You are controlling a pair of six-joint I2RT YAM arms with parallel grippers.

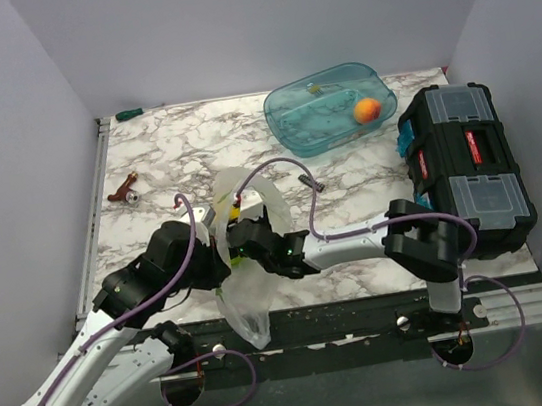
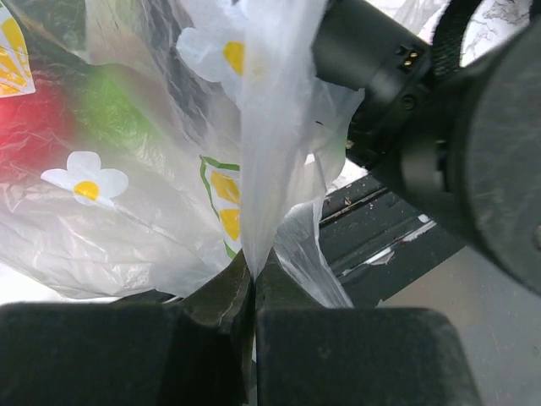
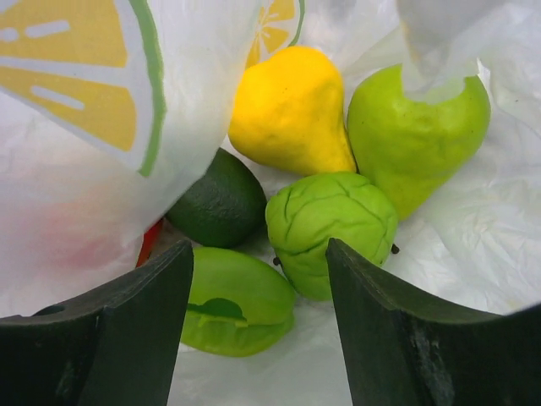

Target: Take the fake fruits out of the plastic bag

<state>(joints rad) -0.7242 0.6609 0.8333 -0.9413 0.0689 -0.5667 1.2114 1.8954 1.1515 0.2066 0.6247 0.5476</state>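
Note:
The robot's right gripper has one finger pointing straight at the bumpy green fruit (image 3: 332, 234), so it needs to open wider, shift to the right in the wrist view and go down over the fruit.
The plastic bag (image 1: 250, 307) lies at the table's near edge, and its bottom hangs over that edge. My left gripper (image 2: 252, 275) is shut on a fold of the bag's film (image 2: 152, 228) and holds it up. My right gripper (image 3: 258, 249) stands open inside the bag's mouth (image 3: 76, 194). Ahead of its fingers lie several fake fruits: a yellow pear (image 3: 287, 110), a light green pear (image 3: 414, 139), a bumpy green one (image 3: 330, 224), a dark green avocado (image 3: 215, 203) and a ridged green one (image 3: 237, 309) lying between the fingers without touching them. From above, both grippers (image 1: 232, 247) meet at the bag.
A teal tub (image 1: 330, 107) with an orange ball (image 1: 368, 110) stands at the back right. A black tool case (image 1: 468, 165) fills the right side. A small red-brown object (image 1: 126, 191) lies at the left, and a green item (image 1: 127, 113) in the far left corner.

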